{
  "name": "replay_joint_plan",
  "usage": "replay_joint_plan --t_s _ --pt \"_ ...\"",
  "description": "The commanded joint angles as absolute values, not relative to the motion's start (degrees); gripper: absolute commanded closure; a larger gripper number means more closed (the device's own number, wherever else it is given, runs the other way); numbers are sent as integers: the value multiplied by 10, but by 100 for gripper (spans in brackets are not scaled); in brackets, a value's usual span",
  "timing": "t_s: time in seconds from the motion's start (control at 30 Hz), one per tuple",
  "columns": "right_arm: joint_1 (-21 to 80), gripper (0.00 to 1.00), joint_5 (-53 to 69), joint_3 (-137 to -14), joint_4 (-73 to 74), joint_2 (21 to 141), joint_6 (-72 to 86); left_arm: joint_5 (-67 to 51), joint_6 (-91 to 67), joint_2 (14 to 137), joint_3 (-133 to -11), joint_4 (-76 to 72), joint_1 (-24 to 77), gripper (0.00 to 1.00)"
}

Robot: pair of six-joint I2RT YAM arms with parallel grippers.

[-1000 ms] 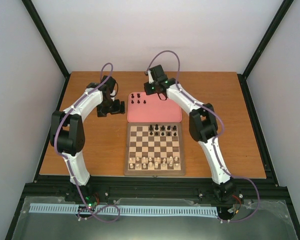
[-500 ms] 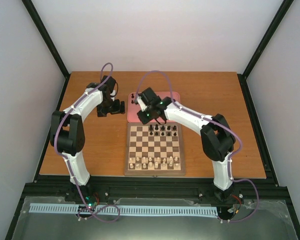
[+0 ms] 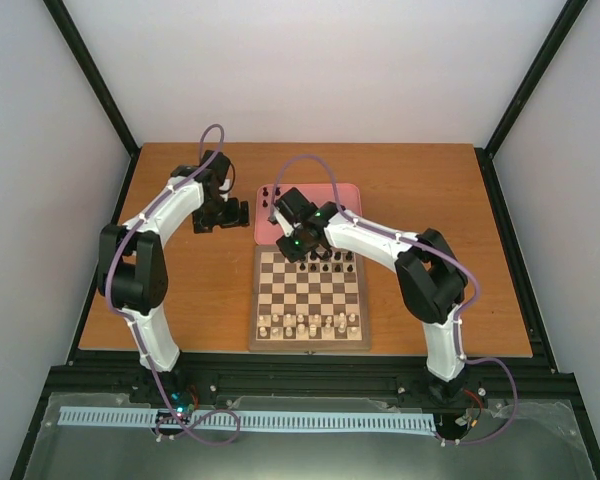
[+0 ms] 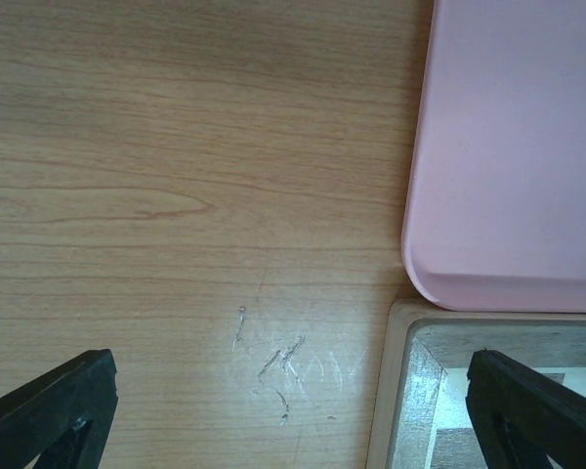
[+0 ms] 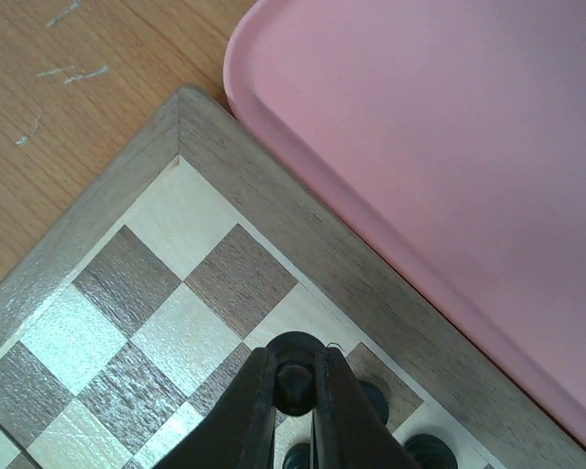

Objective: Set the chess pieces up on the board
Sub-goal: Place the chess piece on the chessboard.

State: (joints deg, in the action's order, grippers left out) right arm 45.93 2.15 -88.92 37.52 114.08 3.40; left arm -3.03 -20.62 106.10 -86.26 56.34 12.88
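The robot's right gripper needs to go down onto the pale third square of the far row (image 5: 298,319) and let go of the held black piece, since the square is empty below it.
My right gripper (image 5: 295,389) is shut on a small black chess piece (image 5: 297,346). It holds the piece over the third square of the far row of the board (image 5: 127,283), counted from the far-left corner. Other black pieces (image 5: 376,401) stand just to the right of it on that row. In the top view the right gripper (image 3: 298,243) hangs over the board's (image 3: 308,345) far edge, and black pieces (image 3: 332,264) fill part of the far rows. A few black pieces (image 3: 271,192) stand on the pink tray (image 3: 330,222). My left gripper (image 3: 226,215) is open and empty above bare table.
Cream pieces (image 3: 310,322) line the board's two near rows. In the left wrist view the pink tray's corner (image 4: 513,147) and the board's corner (image 4: 396,391) lie right of the open left gripper (image 4: 293,410), with scratched wooden table (image 4: 176,195) below.
The right arm has swung from the tray's far end toward me and lowered over the board's far-left part, carrying the black piece. The left arm has not moved.
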Motion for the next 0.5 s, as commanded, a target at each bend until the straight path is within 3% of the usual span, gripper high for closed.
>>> replay_joint_plan --t_s 0.0,0.47 --pt "461 95 23 -900 389 1162 27 -27 -204 1039 -862 558 129 0" --pt "461 93 19 -910 389 1189 30 -26 -205 1044 -861 556 129 0"
